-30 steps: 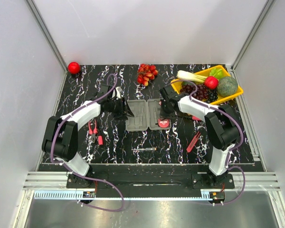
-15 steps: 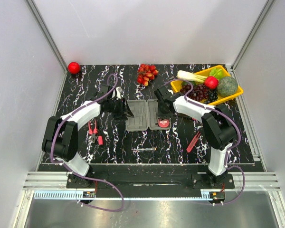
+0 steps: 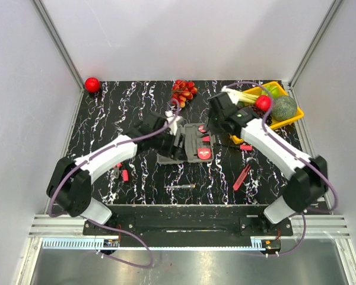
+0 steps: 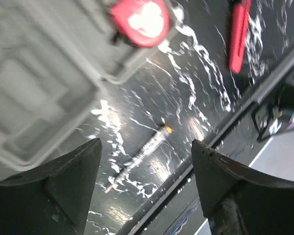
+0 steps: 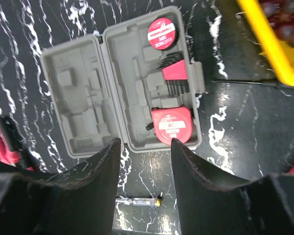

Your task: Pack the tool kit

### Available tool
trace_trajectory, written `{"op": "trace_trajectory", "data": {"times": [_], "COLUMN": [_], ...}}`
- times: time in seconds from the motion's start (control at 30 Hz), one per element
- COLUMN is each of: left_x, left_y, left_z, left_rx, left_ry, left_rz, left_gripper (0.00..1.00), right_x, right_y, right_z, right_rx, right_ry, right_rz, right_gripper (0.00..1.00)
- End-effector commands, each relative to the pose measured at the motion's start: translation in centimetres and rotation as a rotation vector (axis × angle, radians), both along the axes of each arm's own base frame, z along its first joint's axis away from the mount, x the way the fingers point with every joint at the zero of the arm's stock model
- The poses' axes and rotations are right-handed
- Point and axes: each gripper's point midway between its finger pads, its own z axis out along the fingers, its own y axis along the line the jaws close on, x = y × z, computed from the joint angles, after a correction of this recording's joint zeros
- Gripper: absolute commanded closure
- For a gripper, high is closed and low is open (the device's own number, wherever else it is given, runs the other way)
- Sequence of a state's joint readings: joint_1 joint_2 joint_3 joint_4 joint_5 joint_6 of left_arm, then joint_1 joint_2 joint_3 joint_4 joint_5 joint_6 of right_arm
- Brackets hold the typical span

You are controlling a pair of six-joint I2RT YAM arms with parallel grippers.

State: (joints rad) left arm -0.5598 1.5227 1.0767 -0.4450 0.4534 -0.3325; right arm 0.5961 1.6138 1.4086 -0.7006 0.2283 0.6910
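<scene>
I need to move my left gripper back past the case's near edge next, then down onto the handle of the clear-handled screwdriver (image 3: 180, 187).
The grey tool case (image 3: 173, 151) lies open and flat at the table's middle. Its right half holds a red tape measure (image 5: 172, 126), a round red tool (image 5: 162, 33) and hex keys in a red holder (image 5: 176, 73); its left half (image 5: 73, 105) is bare. My left gripper (image 3: 178, 142) is open and empty over the case's left half. My right gripper (image 3: 215, 126) is open and empty above the case's right edge. A clear-handled screwdriver (image 3: 180, 187) and a red knife (image 3: 242, 177) lie in front of the case. Red-handled pliers (image 3: 123, 174) are partly hidden under my left arm.
A yellow tray (image 3: 293, 118) of fruit and vegetables stands at the back right, close to my right arm. A red ball (image 3: 92, 84) sits at the back left corner. A cluster of red fruit (image 3: 184, 90) lies at the back middle. The table's metal front rail (image 4: 245, 105) shows in the left wrist view.
My left gripper has swung right, from beside the case's left edge to over its left half. My right gripper has risen and drawn back towards the tray.
</scene>
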Motion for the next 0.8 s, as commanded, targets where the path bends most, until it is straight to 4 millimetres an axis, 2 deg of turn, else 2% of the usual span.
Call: {"op": "trace_trajectory", "data": {"times": [0.0,0.13,0.23,0.33,0.5,0.77], "left_x": [-3.4,-6.1,-7.7,-7.8,-6.7,-7.6], "left_y": [-1.4,-2.5,-2.2,-1.3,-1.8,-2.4], "left_z": [0.2,-2.6,-5.4,-7.6,-8.6,-10.2], "left_rx": [0.081,0.203,0.355,0.489,0.550,0.596], "left_ry": [-0.170,-0.200,-0.217,-0.244,-0.278,-0.282], "left_rz": [-0.192,-0.315,-0.389,-0.403,-0.403,-0.459], "left_gripper": [0.19,0.13,0.12,0.12,0.14,0.34], "right_x": [-2.3,-4.2,-5.5,-6.5,-7.3,-7.3], "right_y": [-5.1,-8.5,-9.7,-10.3,-10.7,-11.3], "right_z": [3.6,4.4,4.7,4.5,4.0,4.0], "right_rx": [0.034,0.061,0.068,0.070,0.077,0.056], "right_ry": [-0.024,-0.026,-0.028,-0.021,-0.022,-0.035], "right_rz": [-0.156,-0.229,-0.254,-0.267,-0.277,-0.275], "right_gripper": [0.48,0.44,0.42,0.42,0.41,0.39]}}
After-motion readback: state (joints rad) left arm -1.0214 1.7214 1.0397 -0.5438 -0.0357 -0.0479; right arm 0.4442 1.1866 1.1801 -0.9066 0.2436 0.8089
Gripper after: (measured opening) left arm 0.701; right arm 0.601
